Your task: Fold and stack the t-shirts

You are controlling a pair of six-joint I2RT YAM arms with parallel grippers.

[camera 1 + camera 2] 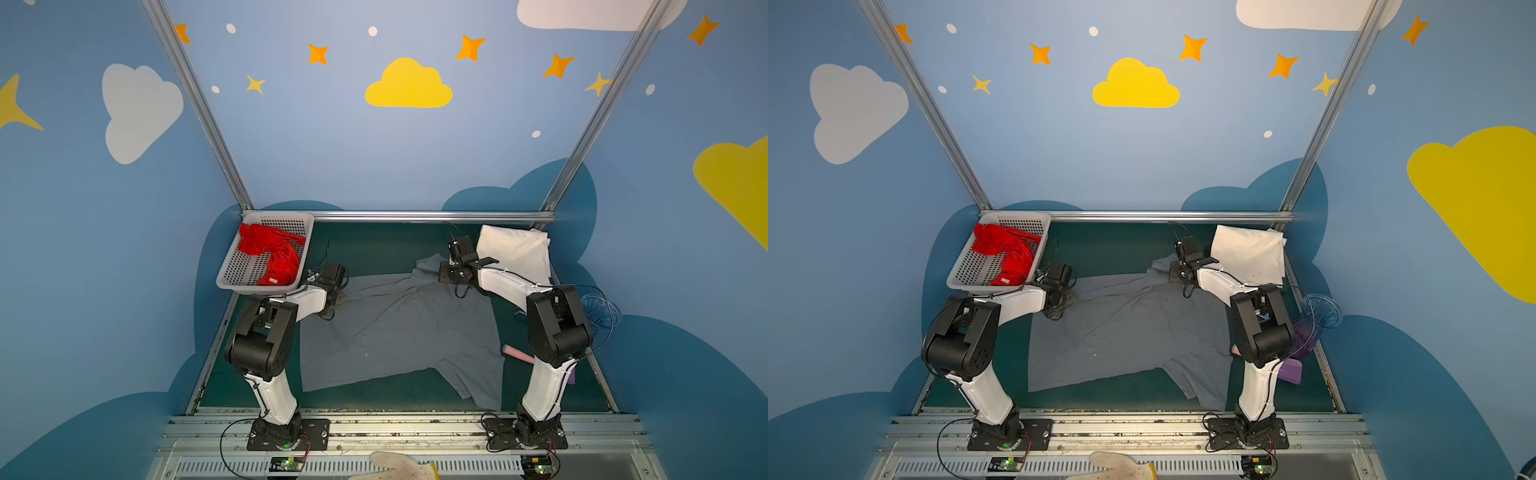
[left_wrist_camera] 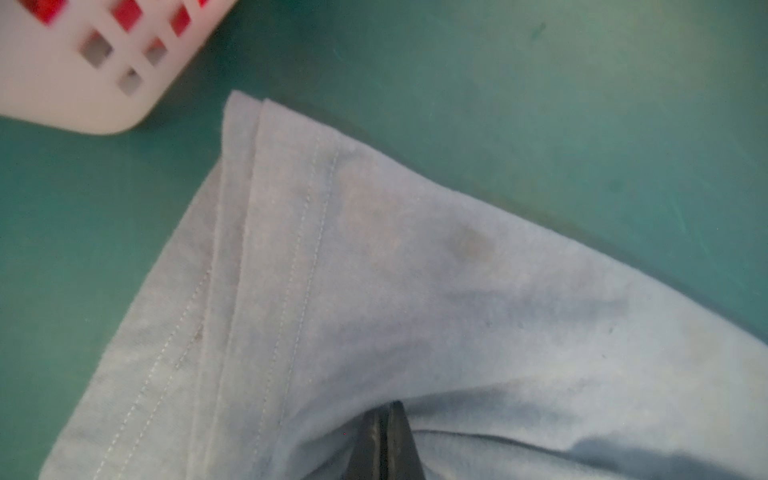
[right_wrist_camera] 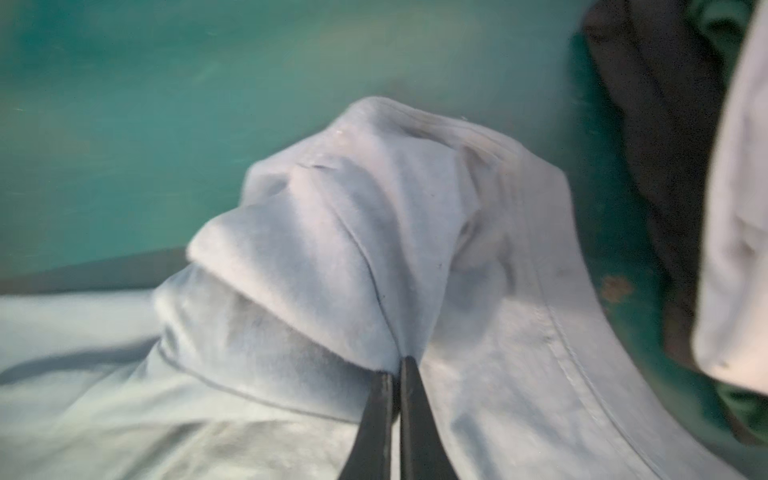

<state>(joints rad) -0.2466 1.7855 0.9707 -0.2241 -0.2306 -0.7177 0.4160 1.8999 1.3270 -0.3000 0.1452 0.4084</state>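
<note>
The right gripper will next pull the grey t-shirt's sleeve slightly back to the grey t-shirt's edge by the cream-white t-shirt and let go of it there, since the sleeve's cloth bunches up.
A slate grey t-shirt point(image 1: 399, 332) point(image 1: 1125, 332) lies spread across the green table in both top views. My left gripper point(image 1: 337, 298) point(image 2: 388, 409) is at its far left hem corner, shut, with grey cloth point(image 2: 374, 270) puckered at the tips. My right gripper point(image 1: 444, 270) point(image 3: 399, 365) is shut on the far right sleeve, where the grey cloth point(image 3: 332, 232) bunches up in a raised fold. A folded cream-white t-shirt point(image 1: 515, 249) point(image 1: 1250, 253) point(image 3: 739, 208) rests at the back right. A crumpled red t-shirt point(image 1: 274, 253) point(image 1: 1007, 253) sits in the basket.
The white perforated basket point(image 1: 226, 284) point(image 2: 62, 95) stands at the back left, close to my left gripper. A pink object point(image 1: 517, 353), a purple block point(image 1: 1291, 370) and a clear blue plastic item point(image 1: 598, 311) lie by the right arm. A metal rail point(image 1: 415, 216) bounds the back.
</note>
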